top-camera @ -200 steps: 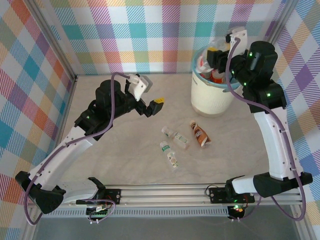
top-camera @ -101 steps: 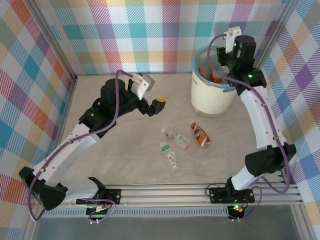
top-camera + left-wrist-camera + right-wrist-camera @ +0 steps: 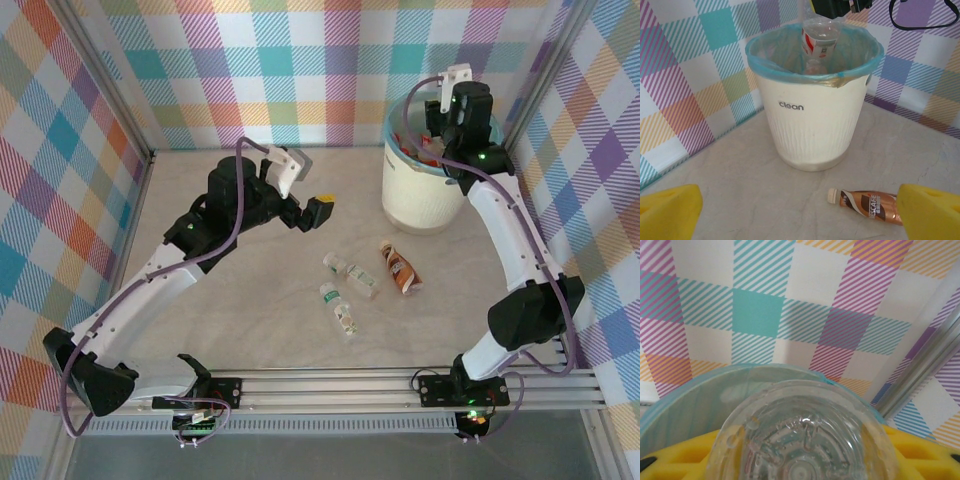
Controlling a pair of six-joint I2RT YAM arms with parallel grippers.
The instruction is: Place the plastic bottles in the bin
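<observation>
The clear plastic bottle [image 3: 805, 440] is already hanging inside the bin's rim. I will next move my right gripper down into the bin's blue-lined opening [image 3: 735, 395] below it and let go of the bottle there.
The cream-white bin [image 3: 420, 195] with a blue liner stands at the back right. My right gripper [image 3: 430, 138] hangs over its mouth, shut on a clear plastic bottle [image 3: 805, 440]. That bottle's base sits between the yellow fingers [image 3: 922, 450], and in the left wrist view the bottle [image 3: 821, 37] hangs inside the bin's rim [image 3: 760, 55]. Three bottles lie on the table: a brown one [image 3: 399, 267], a clear one [image 3: 352, 276] and a green-labelled one [image 3: 338, 307]. My left gripper [image 3: 312, 213] hovers open, left of the bin and above the table. The brown bottle [image 3: 870, 205] lies just ahead of its right fingertip [image 3: 930, 210].
Plaid walls close in the table at the back and both sides, and the bin stands near the back right corner. More bottles with red labels lie inside the bin [image 3: 408, 150]. A metal rail [image 3: 330, 385] runs along the near edge.
The right arm has folded further back, with its wrist now over the bin and the bottle held in its mouth. The left gripper has drifted slightly right toward the bin.
</observation>
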